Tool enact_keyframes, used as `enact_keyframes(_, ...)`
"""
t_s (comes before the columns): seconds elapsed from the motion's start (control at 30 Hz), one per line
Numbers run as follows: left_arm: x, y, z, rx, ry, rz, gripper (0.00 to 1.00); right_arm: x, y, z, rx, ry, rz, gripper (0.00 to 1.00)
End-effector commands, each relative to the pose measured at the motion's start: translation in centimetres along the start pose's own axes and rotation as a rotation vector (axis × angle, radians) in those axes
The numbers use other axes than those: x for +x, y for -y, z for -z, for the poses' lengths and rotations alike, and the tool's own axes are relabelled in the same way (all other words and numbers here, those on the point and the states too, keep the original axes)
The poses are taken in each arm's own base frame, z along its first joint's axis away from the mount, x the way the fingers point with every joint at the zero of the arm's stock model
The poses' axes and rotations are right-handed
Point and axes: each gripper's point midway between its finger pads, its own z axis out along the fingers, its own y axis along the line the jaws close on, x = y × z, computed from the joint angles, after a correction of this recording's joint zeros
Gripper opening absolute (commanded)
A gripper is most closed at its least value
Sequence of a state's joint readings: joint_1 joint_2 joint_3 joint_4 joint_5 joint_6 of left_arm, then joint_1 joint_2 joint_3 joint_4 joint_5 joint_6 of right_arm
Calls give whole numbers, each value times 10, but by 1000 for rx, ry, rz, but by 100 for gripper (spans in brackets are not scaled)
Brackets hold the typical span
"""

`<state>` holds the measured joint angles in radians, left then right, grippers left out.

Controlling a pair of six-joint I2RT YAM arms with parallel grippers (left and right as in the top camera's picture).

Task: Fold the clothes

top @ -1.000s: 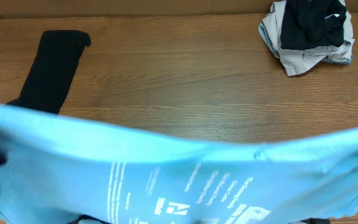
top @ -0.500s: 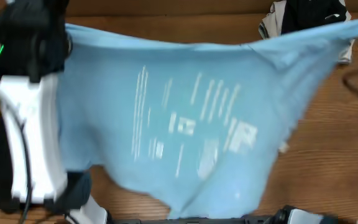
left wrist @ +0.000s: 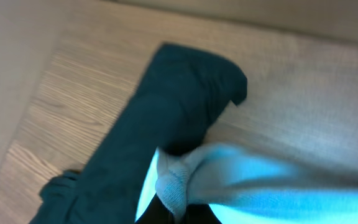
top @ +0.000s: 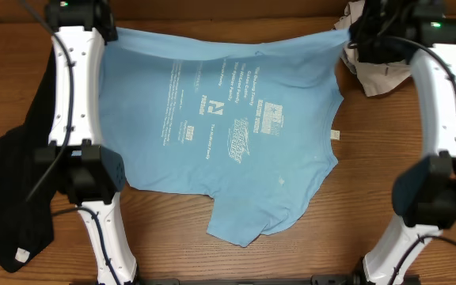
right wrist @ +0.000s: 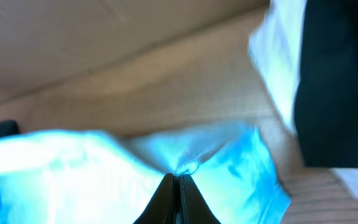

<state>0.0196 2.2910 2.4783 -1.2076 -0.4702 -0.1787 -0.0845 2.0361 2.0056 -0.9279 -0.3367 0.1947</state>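
Note:
The left gripper needs to bring the shirt corner back over the shirt next, alongside the black garment (top: 22, 182), and then let go of it.
The light-blue T-shirt (top: 228, 134) is spread over the table, its far edge held up, with its white lettering facing up, and one sleeve lies near the front. My left gripper (top: 108, 33) is shut on the shirt's far-left corner; the left wrist view shows a wad of blue cloth (left wrist: 174, 186) pinched between the dark fingers (left wrist: 166, 214). My right gripper (top: 348, 36) is shut on the far-right corner, and its jaws (right wrist: 179, 183) meet on a small tuft of fabric. A long black garment (top: 22, 182) lies along the left side, partly under the left arm.
A pile of black and beige garments (top: 390, 67) sits at the back right, just beside the right gripper and partly hidden by the right arm. Both arms reach from the front edge to the back of the wooden table (top: 386, 158).
The shirt, hanging at the near edge a second ago, has been swept toward the back and now has its far edge held up over the table. Both arms have moved to the far side with it.

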Motion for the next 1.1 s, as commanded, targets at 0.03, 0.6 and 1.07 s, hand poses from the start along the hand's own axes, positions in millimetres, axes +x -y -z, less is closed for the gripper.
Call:
enact_keyframes(0.03, 7, -2, -12, 1, -36, -32, 4, 2, 1, 2, 3, -12, -21, 4)
enact_keyframes(0.6, 70, -39, -11, 7, -317, -97, 4, 85, -2, 54, 45, -326, -57, 4)
enact_keyframes(1.07, 105, -13, -46, 84, -458, -176, 8, 141, 23, 30, 90, -490, -94, 4)
